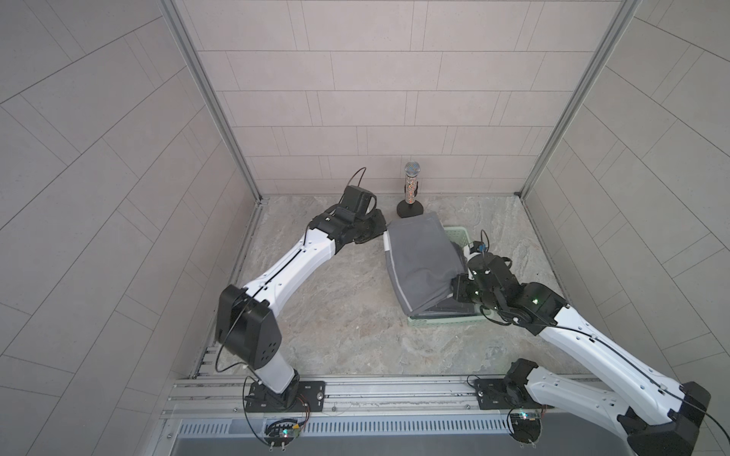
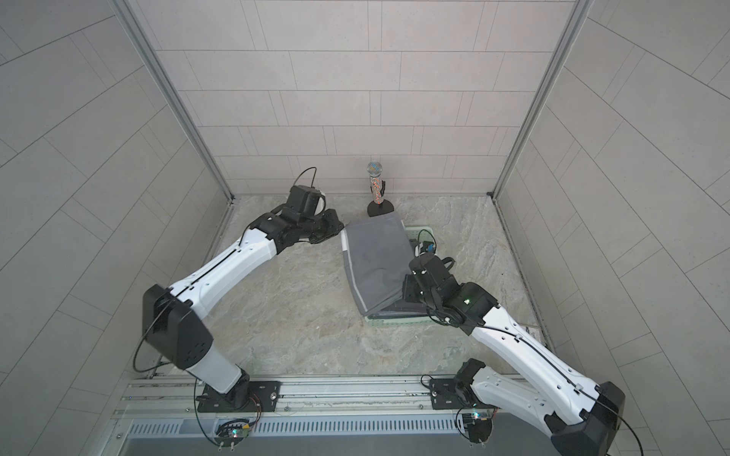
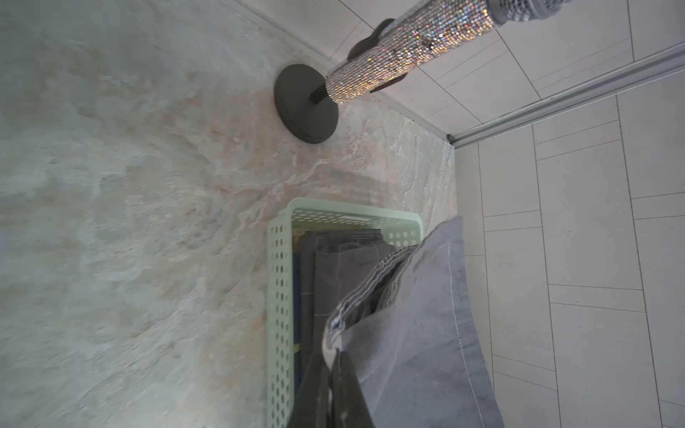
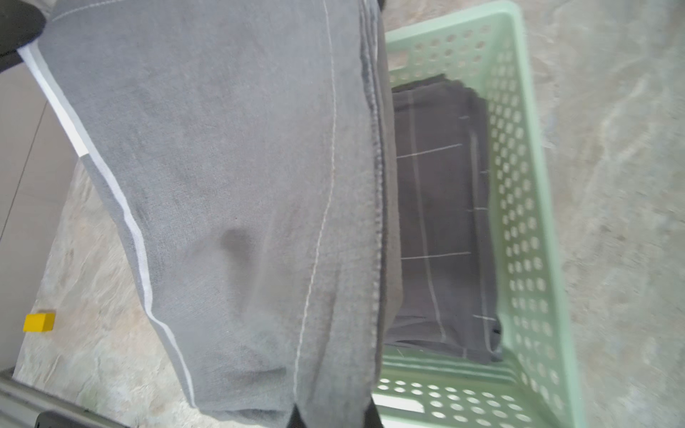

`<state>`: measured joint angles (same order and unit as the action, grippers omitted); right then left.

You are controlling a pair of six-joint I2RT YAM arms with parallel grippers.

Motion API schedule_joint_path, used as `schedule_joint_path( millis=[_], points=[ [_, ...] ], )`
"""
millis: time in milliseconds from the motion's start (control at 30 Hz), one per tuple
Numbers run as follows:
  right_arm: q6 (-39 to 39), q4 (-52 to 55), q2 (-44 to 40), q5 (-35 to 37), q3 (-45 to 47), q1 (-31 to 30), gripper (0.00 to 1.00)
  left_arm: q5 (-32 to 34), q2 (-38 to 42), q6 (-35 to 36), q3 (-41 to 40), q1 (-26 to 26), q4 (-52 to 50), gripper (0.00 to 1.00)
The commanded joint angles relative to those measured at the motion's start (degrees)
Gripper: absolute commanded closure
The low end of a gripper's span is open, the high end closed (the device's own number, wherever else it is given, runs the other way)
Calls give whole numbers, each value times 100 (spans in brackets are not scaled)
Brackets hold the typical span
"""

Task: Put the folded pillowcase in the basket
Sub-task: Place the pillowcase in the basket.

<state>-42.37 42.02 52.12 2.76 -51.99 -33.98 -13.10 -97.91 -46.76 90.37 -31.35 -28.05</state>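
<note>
I need to move my right gripper away from one rim of the basket, down toward the basket's near corner (image 1: 476, 310) below it, and let go, since the pillowcase (image 1: 418, 256) overhangs that rim.
In both top views the folded grey pillowcase (image 1: 418, 256) (image 2: 375, 260), edged with a white stripe, is stretched between my two grippers just above the mint-green perforated basket (image 1: 438, 323) (image 2: 395, 321), overhanging its left rim. My left gripper (image 1: 381, 233) (image 3: 333, 357) is shut on the far corner's white edge. The right gripper (image 1: 454, 286) (image 4: 333, 418) is shut on the near edge. In the wrist views the pillowcase (image 3: 415, 333) (image 4: 241, 185) hangs beside and over the basket (image 3: 278, 296) (image 4: 526, 222).
A darker folded cloth with thin pale lines (image 4: 444, 222) (image 3: 333, 266) lies inside the basket. A glittery microphone on a black round stand (image 1: 411, 181) (image 3: 407, 48) stands close behind it by the back wall. A small yellow block (image 4: 39, 322) lies on the stone-patterned table.
</note>
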Motion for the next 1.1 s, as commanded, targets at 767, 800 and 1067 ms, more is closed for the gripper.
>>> schedule_joint_path(
  millis=[767, 800, 1067],
  points=[
    [825, -351, 462, -1063, 1373, 1977, 100, 104, -3152, 298, 2591, -284, -687, 100],
    [831, -378, 539, -1067, 1390, 1997, 100, 140, -3175, 325, 2591, -275, -699, 100],
    [874, -316, 547, -957, 1400, 2088, 54, 184, -3170, 421, 2628, -180, -732, 73]
  ],
)
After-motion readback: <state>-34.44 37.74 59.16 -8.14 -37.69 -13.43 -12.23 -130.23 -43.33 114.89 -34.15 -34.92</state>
